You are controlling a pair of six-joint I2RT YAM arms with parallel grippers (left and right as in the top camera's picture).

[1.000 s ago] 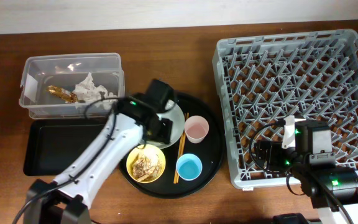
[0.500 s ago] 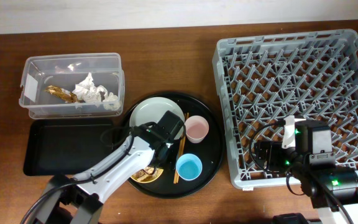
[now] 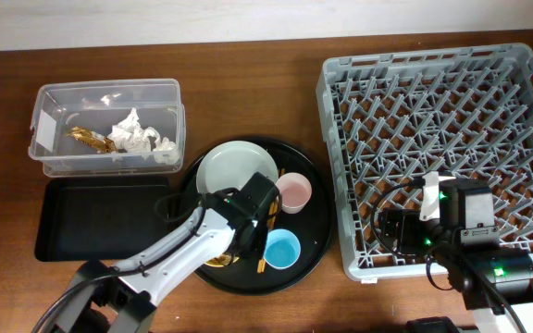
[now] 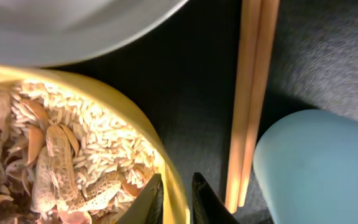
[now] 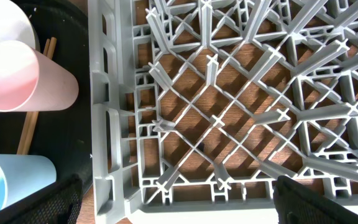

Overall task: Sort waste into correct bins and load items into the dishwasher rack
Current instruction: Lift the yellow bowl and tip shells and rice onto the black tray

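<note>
My left gripper holds the bowl and will next lift it and tip the scraps out over the shallow black tray. Then it will let go of the bowl on the plate (image 3: 234, 171), which is outward of the gripper.
My left gripper (image 4: 178, 202) is shut on the rim of the small yellow bowl (image 4: 135, 118), one finger inside and one outside. The bowl holds rice and brownish food scraps (image 4: 61, 155). From overhead the arm covers most of the bowl (image 3: 216, 262). Wooden chopsticks (image 4: 250, 106) lie just right of it, beside the light-blue cup (image 3: 281, 249). The pink cup (image 3: 294, 192) and grey-green plate (image 3: 234, 171) sit further back. My right gripper (image 5: 179, 199) hangs open over the near left corner of the grey dishwasher rack (image 3: 442, 139), with nothing between its fingers.
The dishes all stand on a large round black tray (image 3: 317, 222). A clear tub (image 3: 109, 90) at the back left holds white paper wads (image 3: 135, 134) and a gold-brown wrapper (image 3: 91, 139). A shallow black rectangular tray (image 3: 100, 217) lies in front of it.
My left arm has come down from over the plate onto the yellow bowl, and its jaws have closed on the bowl's rim. The right arm has not moved.
</note>
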